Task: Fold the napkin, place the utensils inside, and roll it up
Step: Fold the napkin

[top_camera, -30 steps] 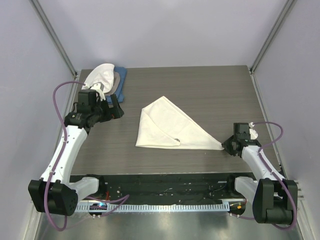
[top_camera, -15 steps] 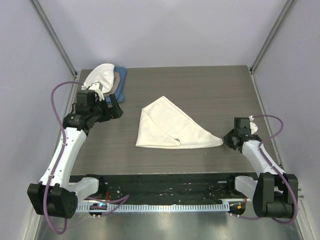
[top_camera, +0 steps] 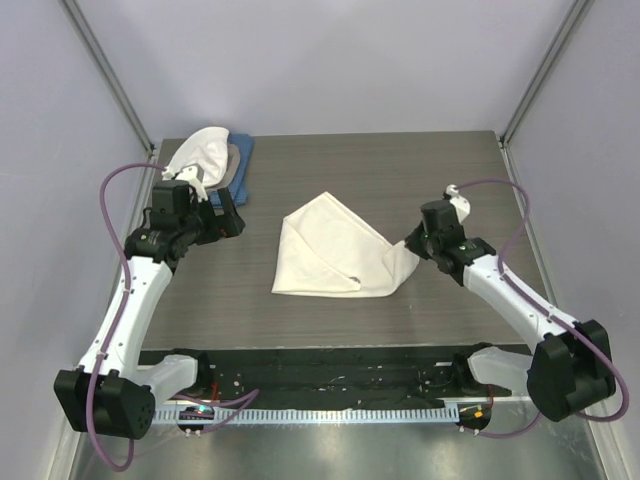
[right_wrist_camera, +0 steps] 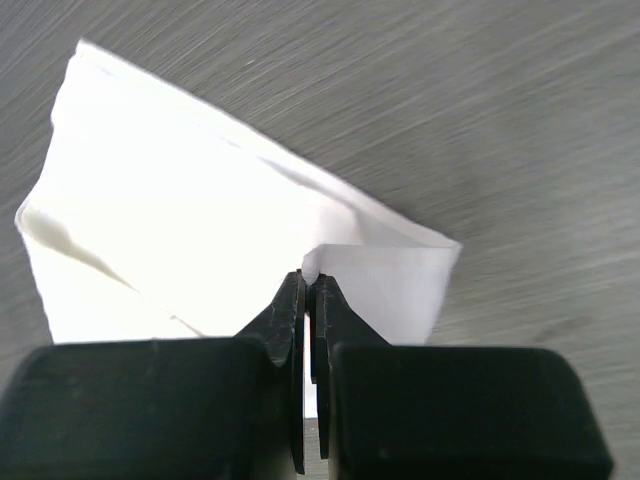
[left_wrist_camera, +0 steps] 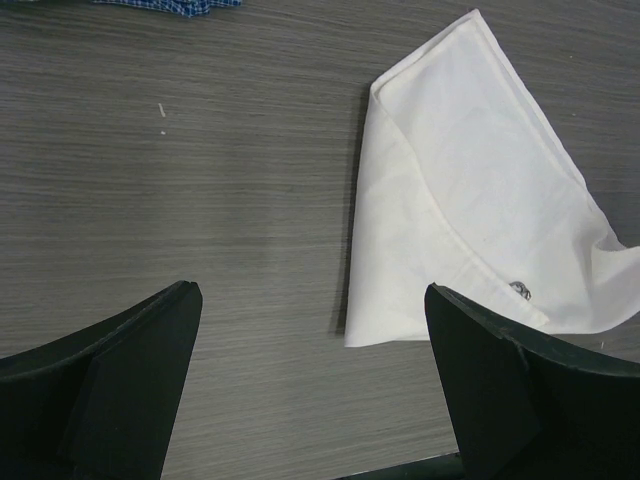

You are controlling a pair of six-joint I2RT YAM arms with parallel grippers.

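Observation:
The napkin's corner needs to go over the fork's ring. My right gripper should next sweep it to the left in the top view to the napkin's folded edge (top_camera: 280, 273) (right_wrist_camera: 46, 312), and let it go.
The cream napkin (top_camera: 335, 252) lies folded into a triangle mid-table. My right gripper (top_camera: 412, 248) is shut on the napkin's right corner and holds it lifted and folded back over the cloth; the wrist view shows the pinched corner (right_wrist_camera: 330, 255) between the closed fingers. The fork is almost wholly hidden inside the napkin; only its small metal ring end (left_wrist_camera: 520, 290) peeks out near the lower edge (top_camera: 354, 276). My left gripper (top_camera: 236, 222) is open and empty, hovering left of the napkin (left_wrist_camera: 470, 200).
A stack of white, tan and blue cloths (top_camera: 210, 158) lies at the back left corner, just behind my left gripper. A black rail (top_camera: 320, 365) runs along the table's near edge.
My right gripper has carried the napkin's right corner up and to the left, folding the pointed tip back over the cloth. The left arm has hardly moved.

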